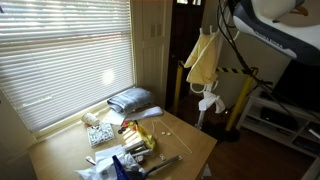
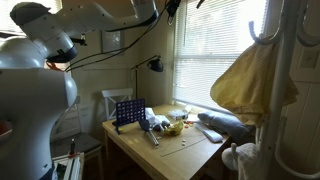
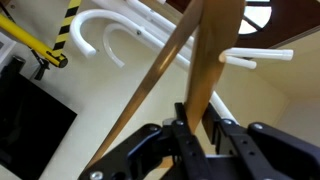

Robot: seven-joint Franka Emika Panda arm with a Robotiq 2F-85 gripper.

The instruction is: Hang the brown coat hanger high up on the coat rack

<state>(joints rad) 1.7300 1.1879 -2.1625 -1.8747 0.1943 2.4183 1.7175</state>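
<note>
The rack's white hooks still lie beyond the held brown coat hanger (image 3: pixel 216 50), so the robot will raise its gripper over the upper white hook (image 3: pixel 79 27) and release the hanger's broad curved top.
In the wrist view my gripper (image 3: pixel 198 128) is shut on a bar of the brown coat hanger (image 3: pixel 216 50), whose light-brown wooden bars run up and to the right from the jaws. The white curved hooks of the coat rack (image 3: pixel 96 24) are just beyond the hanger, with another white peg to the right. In an exterior view the coat rack (image 2: pixel 290 95) stands at the right, and its upper hook curves near the top. My arm reaches across the top of that view; the gripper and hanger are not clear there.
A yellow garment (image 2: pixel 255 82) hangs on the rack and also shows in an exterior view (image 1: pixel 203 55). A yellow-and-black striped bar (image 3: pixel 58 28) is close by. A wooden table (image 1: pixel 185 145) with clutter stands by the window blinds (image 1: pixel 60 55).
</note>
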